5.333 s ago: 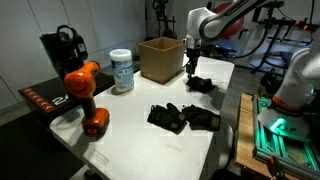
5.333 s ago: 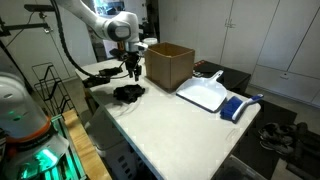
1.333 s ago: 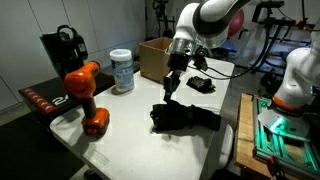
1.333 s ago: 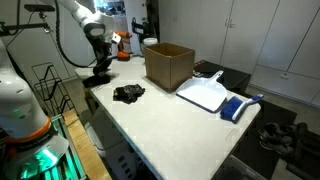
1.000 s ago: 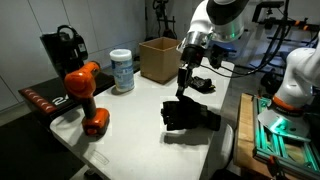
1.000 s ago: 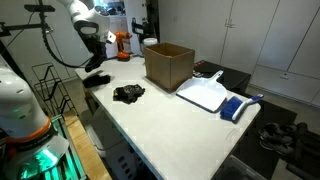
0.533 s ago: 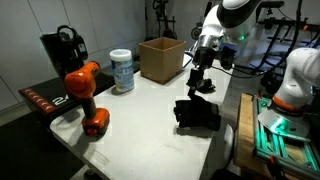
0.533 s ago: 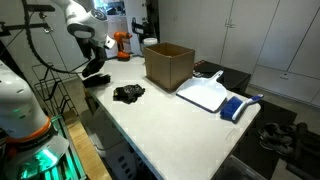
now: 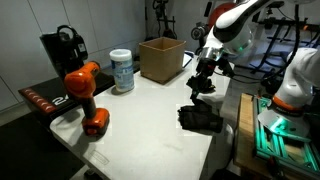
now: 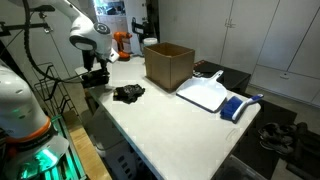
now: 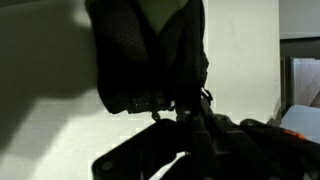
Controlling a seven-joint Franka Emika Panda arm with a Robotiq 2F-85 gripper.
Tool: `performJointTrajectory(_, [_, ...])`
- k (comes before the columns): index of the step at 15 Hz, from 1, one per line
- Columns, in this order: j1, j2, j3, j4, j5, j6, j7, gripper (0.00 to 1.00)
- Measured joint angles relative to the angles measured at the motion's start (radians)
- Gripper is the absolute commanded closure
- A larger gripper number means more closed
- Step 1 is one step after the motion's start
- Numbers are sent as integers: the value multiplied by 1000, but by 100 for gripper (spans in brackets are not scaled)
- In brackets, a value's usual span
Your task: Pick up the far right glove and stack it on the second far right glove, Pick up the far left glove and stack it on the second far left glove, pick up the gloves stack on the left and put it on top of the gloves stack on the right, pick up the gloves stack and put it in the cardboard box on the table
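Observation:
The bare table beside the dark pile of gloves is directly below the hanging glove, so my gripper needs to move straight down next and release the hanging glove beside the pile.
In the wrist view a limp black glove (image 11: pixel 150 50) is held by my gripper (image 11: pixel 176 112), which is shut on it over the white table (image 11: pixel 240 60). In both exterior views the gripper (image 9: pixel 204 72) (image 10: pixel 95 70) hovers near the table's edge. The table just below the held glove is bare. More black gloves (image 10: pixel 128 94) lie closer to the cardboard box (image 9: pixel 160 58) (image 10: pixel 168 66). Whether the dark shape (image 9: pixel 203 87) under the gripper hangs or lies flat, I cannot tell.
An orange-and-black drill (image 9: pixel 85 95), a white canister (image 9: pixel 122 70) and a black machine (image 9: pixel 62 50) stand along one side. A white tray (image 10: pixel 205 95) and a blue item (image 10: pixel 235 107) lie past the box. My own robot base with a green light (image 9: pixel 285 120) stands beside the table.
The arm has swung across the table toward its edge with the black glove in the gripper, and the held glove now shows further toward that edge.

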Motion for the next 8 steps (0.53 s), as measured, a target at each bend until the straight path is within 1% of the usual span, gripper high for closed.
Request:
performJointTrajectory(2, [0, 20, 0, -13, 11, 30, 23, 98])
performJointTrajectory(3, [-1, 32, 0, -16, 11, 35, 35, 71])
performJointTrajectory(4, [-2, 42, 0, -19, 10, 37, 48, 70])
performJointTrajectory(6, [-2, 59, 0, -22, 6, 38, 60, 57])
performJointTrajectory(7, [-3, 63, 0, -24, -2, 37, 60, 48])
performJointTrajectory(8, [-3, 64, -1, -25, -15, 37, 60, 42])
